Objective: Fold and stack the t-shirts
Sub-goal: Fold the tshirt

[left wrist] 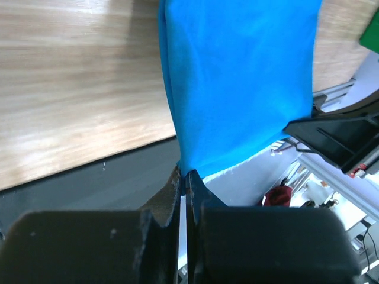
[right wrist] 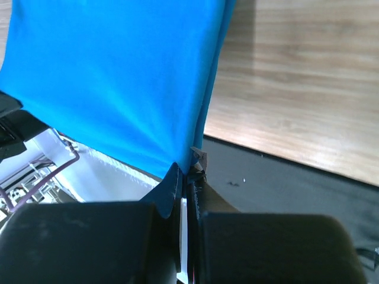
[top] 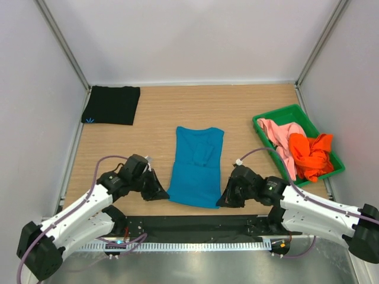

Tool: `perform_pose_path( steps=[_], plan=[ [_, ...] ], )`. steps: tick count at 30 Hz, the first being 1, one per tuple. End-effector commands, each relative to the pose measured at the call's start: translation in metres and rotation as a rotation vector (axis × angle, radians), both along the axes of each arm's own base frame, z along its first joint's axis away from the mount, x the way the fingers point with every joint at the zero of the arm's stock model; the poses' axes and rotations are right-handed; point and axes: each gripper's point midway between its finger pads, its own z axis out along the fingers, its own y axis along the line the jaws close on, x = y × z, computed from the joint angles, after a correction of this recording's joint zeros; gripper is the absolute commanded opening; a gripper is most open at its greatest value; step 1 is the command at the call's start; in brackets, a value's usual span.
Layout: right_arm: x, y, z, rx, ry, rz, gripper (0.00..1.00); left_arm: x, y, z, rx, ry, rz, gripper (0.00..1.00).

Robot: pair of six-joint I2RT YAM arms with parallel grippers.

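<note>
Next I need to move the shirt's hem corner in my right gripper outward over the shirt and release it short of the shirt's far edge, since the shirt still lies long.
The teal-blue t-shirt lies folded lengthwise in the middle of the table. My left gripper is shut on its near left corner, seen in the left wrist view with the shirt stretched out ahead. My right gripper is shut on its near right corner, seen in the right wrist view with the shirt hanging taut. The black t-shirt with a small light-blue mark lies folded at the far left. The pink t-shirt and the orange t-shirt lie crumpled in the tray.
A green plastic tray stands at the right side of the table. A black strip runs along the table's near edge, below the shirt's held hem. White walls enclose the table on three sides.
</note>
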Motion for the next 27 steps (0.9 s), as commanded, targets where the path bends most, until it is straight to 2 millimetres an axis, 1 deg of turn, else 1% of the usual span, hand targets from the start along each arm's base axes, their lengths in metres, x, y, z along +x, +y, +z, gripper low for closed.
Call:
perform_pose_path(
  steps=[1,2,3,4,5,6,7,8,10,13,14,16,18,19,20,21,22,23,25,27],
  plan=[
    [0.000,-0.015,0.006,-0.077,-0.012,-0.078,0.01,-0.002,0.014,0.012,0.050,-0.011,0.067,0.00],
    [0.002,-0.014,0.016,-0.074,-0.024,-0.077,0.02,0.002,0.012,0.026,0.031,-0.046,0.069,0.00],
    [0.005,-0.015,0.022,-0.073,-0.045,-0.082,0.01,-0.001,0.016,0.029,0.049,-0.039,0.065,0.00],
    [0.008,-0.015,0.028,-0.072,-0.058,-0.086,0.02,0.000,0.017,0.036,0.052,-0.052,0.061,0.00],
    [0.010,-0.013,0.041,-0.062,-0.073,-0.086,0.02,0.001,0.019,0.040,0.063,-0.069,0.055,0.00],
    [0.013,-0.012,0.046,-0.062,-0.090,-0.086,0.02,0.003,0.018,0.050,0.062,-0.080,0.052,0.00],
    [0.014,-0.012,0.049,-0.065,-0.092,-0.084,0.01,0.004,0.018,0.053,0.062,-0.083,0.050,0.00],
    [0.015,-0.009,0.057,-0.052,-0.097,-0.081,0.01,0.004,0.017,0.056,0.058,-0.087,0.043,0.00],
    [0.016,-0.005,0.057,-0.060,-0.094,-0.065,0.02,0.008,0.014,0.063,0.054,-0.094,0.043,0.00],
    [0.021,-0.002,0.060,-0.064,-0.113,-0.060,0.02,0.017,0.013,0.067,0.081,-0.112,0.037,0.00],
    [0.030,-0.002,0.060,-0.082,-0.137,-0.083,0.02,0.020,0.014,0.067,0.101,-0.126,0.026,0.00],
    [0.037,0.001,0.064,-0.076,-0.154,-0.085,0.01,0.029,0.011,0.072,0.123,-0.133,0.018,0.00],
    [0.046,0.004,0.064,-0.080,-0.148,-0.094,0.02,0.037,0.010,0.076,0.144,-0.148,0.006,0.00],
    [0.050,0.005,0.065,-0.079,-0.156,-0.096,0.02,0.041,0.010,0.073,0.157,-0.136,0.007,0.00],
    [0.049,0.010,0.066,-0.072,-0.137,-0.066,0.01,0.047,0.008,0.079,0.153,-0.147,0.008,0.00],
    [0.052,0.010,0.067,-0.075,-0.138,-0.063,0.02,0.050,0.007,0.080,0.151,-0.148,0.007,0.00],
    [0.057,0.010,0.071,-0.071,-0.143,-0.070,0.01,0.054,0.007,0.078,0.163,-0.139,0.000,0.00],
    [0.058,0.011,0.070,-0.077,-0.134,-0.056,0.01,0.057,0.007,0.082,0.162,-0.145,0.001,0.00],
    [0.064,0.008,0.070,-0.077,-0.126,-0.070,0.01,0.063,0.010,0.081,0.162,-0.140,0.006,0.00],
    [0.066,0.008,0.068,-0.068,-0.107,-0.060,0.02,0.071,0.009,0.081,0.149,-0.135,0.009,0.00]
  ],
)
